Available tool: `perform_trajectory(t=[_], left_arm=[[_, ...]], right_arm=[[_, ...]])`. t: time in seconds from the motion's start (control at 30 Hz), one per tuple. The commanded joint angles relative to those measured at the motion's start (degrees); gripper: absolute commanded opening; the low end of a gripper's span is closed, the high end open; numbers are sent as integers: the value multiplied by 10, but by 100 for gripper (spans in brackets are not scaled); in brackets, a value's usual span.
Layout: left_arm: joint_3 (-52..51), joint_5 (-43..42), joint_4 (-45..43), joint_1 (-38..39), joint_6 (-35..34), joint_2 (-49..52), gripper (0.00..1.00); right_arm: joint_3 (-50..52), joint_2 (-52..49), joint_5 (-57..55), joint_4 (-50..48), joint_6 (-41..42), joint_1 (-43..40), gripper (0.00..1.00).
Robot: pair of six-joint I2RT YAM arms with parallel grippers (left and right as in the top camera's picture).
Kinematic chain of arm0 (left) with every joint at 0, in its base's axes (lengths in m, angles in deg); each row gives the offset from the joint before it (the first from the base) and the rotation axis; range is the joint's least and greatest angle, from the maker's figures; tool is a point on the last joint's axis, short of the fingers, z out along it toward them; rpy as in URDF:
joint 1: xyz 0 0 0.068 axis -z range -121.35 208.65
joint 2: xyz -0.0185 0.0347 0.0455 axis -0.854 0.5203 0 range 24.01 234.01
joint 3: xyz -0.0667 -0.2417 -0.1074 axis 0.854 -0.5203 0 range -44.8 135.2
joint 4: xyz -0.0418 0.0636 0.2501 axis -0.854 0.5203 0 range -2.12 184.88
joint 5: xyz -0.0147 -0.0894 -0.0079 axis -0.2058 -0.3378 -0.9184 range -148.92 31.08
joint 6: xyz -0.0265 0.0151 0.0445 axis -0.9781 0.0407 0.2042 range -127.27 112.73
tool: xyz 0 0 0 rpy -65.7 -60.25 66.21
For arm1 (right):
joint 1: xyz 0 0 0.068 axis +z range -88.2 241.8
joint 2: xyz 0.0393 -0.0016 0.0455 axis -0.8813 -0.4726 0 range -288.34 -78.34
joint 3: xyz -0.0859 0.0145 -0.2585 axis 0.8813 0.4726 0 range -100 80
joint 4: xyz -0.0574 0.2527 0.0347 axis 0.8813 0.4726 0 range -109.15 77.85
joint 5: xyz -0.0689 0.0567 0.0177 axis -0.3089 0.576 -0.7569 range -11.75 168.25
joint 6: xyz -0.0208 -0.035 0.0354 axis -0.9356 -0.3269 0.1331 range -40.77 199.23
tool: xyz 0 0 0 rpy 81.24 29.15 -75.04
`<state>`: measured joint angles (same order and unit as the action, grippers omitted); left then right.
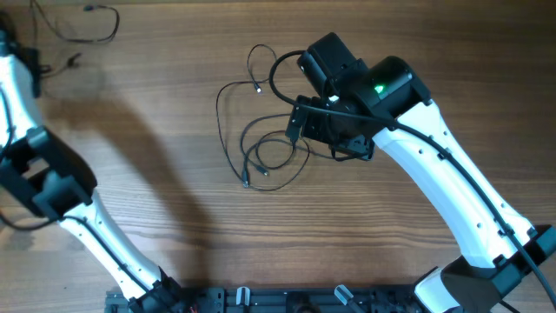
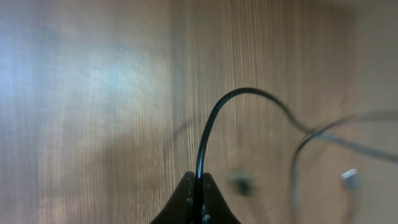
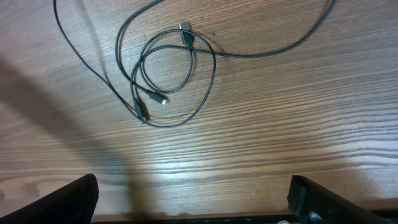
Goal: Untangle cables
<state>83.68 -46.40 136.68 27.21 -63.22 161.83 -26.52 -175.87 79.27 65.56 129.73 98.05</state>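
The black cable goes in my left gripper away from my base toward the table's far edge next, and then the gripper opens there.
A tangle of thin black cables (image 1: 261, 148) lies at the table's middle, with looping strands and small silver-tipped plug ends. In the right wrist view the coil (image 3: 168, 68) lies ahead of my right gripper (image 3: 196, 205), which is open, empty and above the wood. In the overhead view the right gripper (image 1: 295, 122) hovers at the tangle's right edge. My left gripper (image 2: 200, 198) is shut on a black cable (image 2: 214, 118) that arcs up and to the right. In the overhead view it (image 1: 33, 68) is at the far left, near a separate cable loop (image 1: 87, 26).
The bare wooden table (image 1: 174, 226) spreads all around. Blurred strands (image 2: 323, 134) and two small plug ends (image 2: 242, 185) show beyond the left gripper. A black rail (image 1: 261, 300) runs along the front edge between the arm bases.
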Motion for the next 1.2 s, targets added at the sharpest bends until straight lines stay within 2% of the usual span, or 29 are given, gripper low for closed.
perform_trajectory(t=[0.0,0.1,0.17,0.2,0.23,0.3,0.4,0.67,0.73,0.8,0.9,0.93,1.03,1.1,1.13,1.17], left_arm=[[0,0,40,-44,-120,-39,4],[0,-12,59,-59,-136,-39,4],[0,-65,31,-58,-117,-39,4],[0,-145,-9,-52,-79,-39,4],[0,-208,-37,-44,-73,-39,4],[0,-251,-76,-19,-73,-39,4],[0,-235,-98,11,-73,-38,4],[0,-126,-105,77,-73,-30,4],[0,-126,-114,84,-75,-29,15],[0,-126,-124,90,-75,-29,35],[0,-126,-131,98,-61,-29,33],[0,-126,-134,100,-33,-29,33],[0,-127,-120,111,127,-29,42],[0,-112,-73,115,137,-29,41],[0,-104,-52,115,130,-29,53],[0,-91,-30,115,129,-29,73]], right_arm=[[2,-5,-14,0,-25,3,100],[2,-5,-14,-3,-26,3,100],[2,-5,-14,-8,-26,3,100],[2,-5,-14,-13,-26,3,100],[2,-5,-14,-14,-26,3,100],[2,-5,-14,-8,-26,3,100],[2,-5,-14,3,-26,3,100],[2,-5,-14,2,-26,3,100],[2,-5,-14,2,-26,3,100],[2,-5,-14,2,-26,3,100],[2,-5,-14,2,-26,3,100],[2,-5,-14,2,-26,3,100],[2,-5,-14,1,-26,3,100],[2,-5,-14,2,-26,3,100],[2,-5,-14,2,-26,3,100],[2,-5,-14,2,-26,3,100]])
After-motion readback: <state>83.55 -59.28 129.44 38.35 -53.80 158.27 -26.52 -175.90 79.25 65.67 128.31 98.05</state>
